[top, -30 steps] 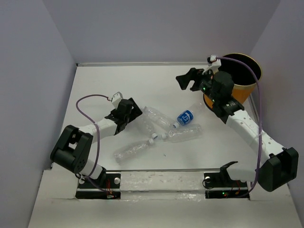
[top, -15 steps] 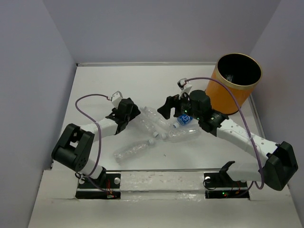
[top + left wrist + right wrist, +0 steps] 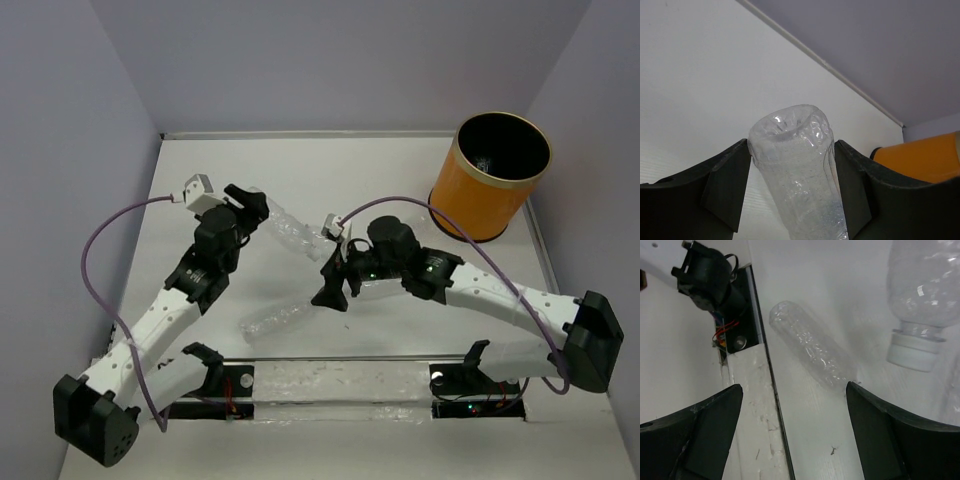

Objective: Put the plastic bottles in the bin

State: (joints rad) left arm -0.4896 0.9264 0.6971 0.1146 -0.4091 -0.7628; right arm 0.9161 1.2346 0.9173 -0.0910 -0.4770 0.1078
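Observation:
Next, my right gripper lowers its fingers to the left in the top view, around the bottle's middle (image 3: 278, 320) (image 3: 814, 346).
My left gripper (image 3: 256, 205) is shut on a clear crinkled plastic bottle (image 3: 292, 233) and holds it off the table; in the left wrist view the bottle (image 3: 799, 170) is squeezed between both fingers. My right gripper (image 3: 333, 292) is open and empty, well above the table beside another clear bottle (image 3: 278, 320) lying near the front edge. The right wrist view shows that bottle (image 3: 812, 352) ahead of the open jaws, and a white-capped bottle (image 3: 920, 295) at the upper right. The orange bin (image 3: 490, 178) stands at the far right. The blue-label bottle is hidden.
The right arm (image 3: 470, 285) stretches across the table's middle and covers the bottles under it. The left arm's base mount (image 3: 710, 280) and the front rail (image 3: 340, 378) lie close to the lying bottle. The bin's orange side (image 3: 922, 157) shows in the left wrist view.
My left gripper has lifted its bottle out of the pile and swung back and up. My right gripper has moved from the bin down and left to the bottle near the front edge.

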